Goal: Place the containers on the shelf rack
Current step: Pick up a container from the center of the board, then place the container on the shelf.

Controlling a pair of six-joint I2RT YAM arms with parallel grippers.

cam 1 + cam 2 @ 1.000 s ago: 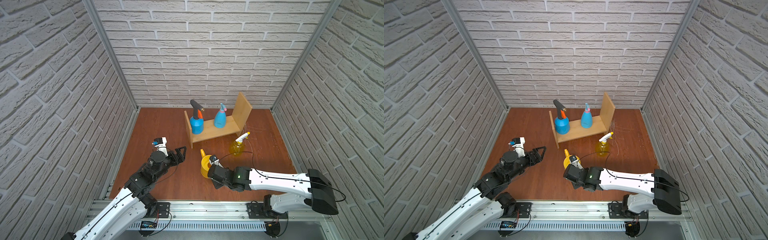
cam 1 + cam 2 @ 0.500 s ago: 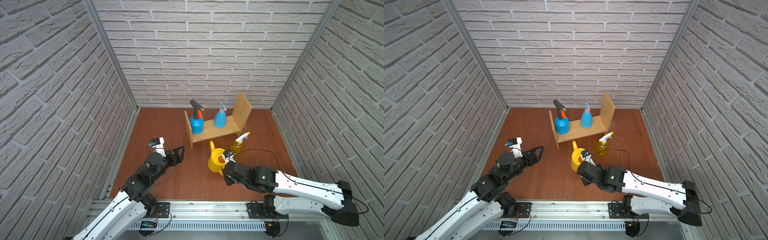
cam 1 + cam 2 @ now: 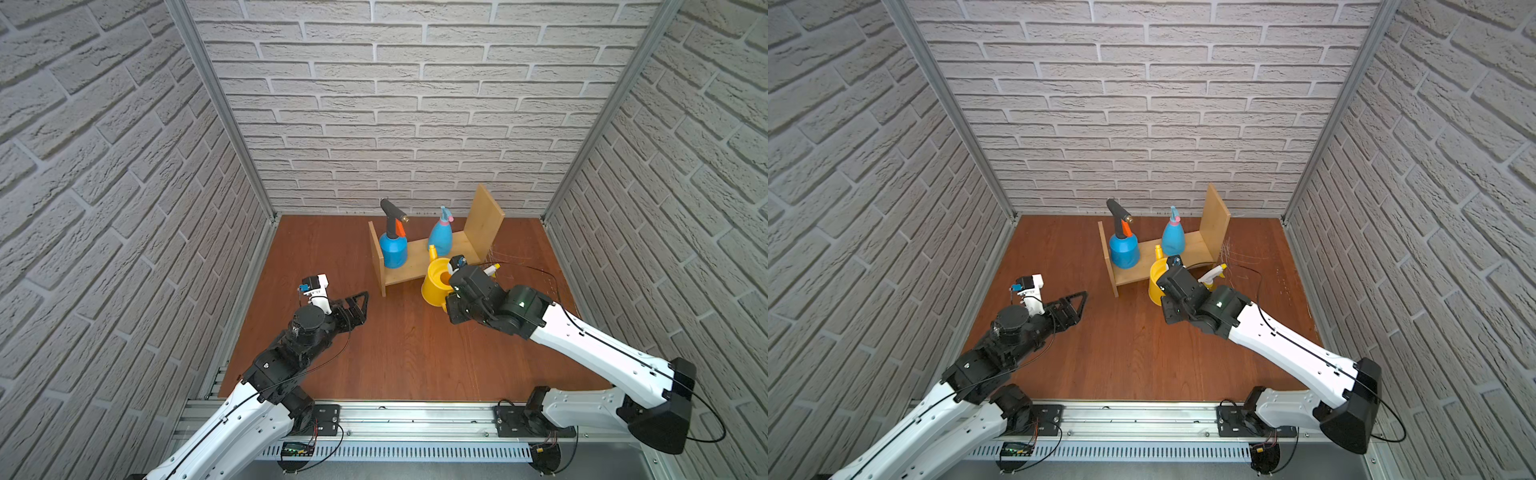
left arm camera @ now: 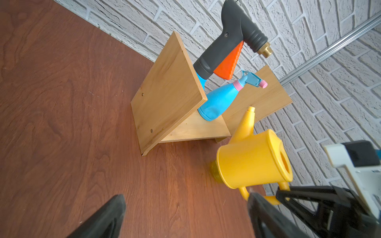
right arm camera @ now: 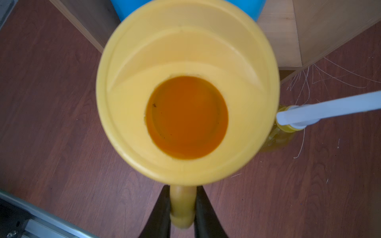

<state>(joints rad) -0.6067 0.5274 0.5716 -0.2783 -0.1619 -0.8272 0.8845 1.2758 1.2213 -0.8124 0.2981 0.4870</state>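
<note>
The space between the pump sprayer and the teardrop bottle shows bare board (image 3: 416,260). My right gripper will move outward to stand the can there and release the can's handle.
The light wooden shelf rack (image 3: 416,261) stands at the back of the floor. On its board stand a blue pump sprayer (image 3: 392,248) with a black-orange head and a blue teardrop spray bottle (image 3: 441,237). My right gripper (image 5: 182,197) is shut on the handle of the yellow watering can (image 3: 433,282), which hangs above the floor just in front of the rack, spout toward the board. The clear yellow spray bottle (image 5: 277,137) stands on the floor beside the can, mostly hidden by my right wrist in both top views. My left gripper (image 3: 362,307) is open and empty at the left, well apart from the rack.
White brick walls close in the floor on three sides. Thin pale fibres (image 3: 1237,251) lie on the floor to the right of the rack's taller panel (image 3: 1216,216). A metal rail (image 3: 415,415) runs along the front edge.
My right arm has carried the watering can back and to the right, from mid-floor up to the rack's front. The left arm has drawn back slightly toward the left.
</note>
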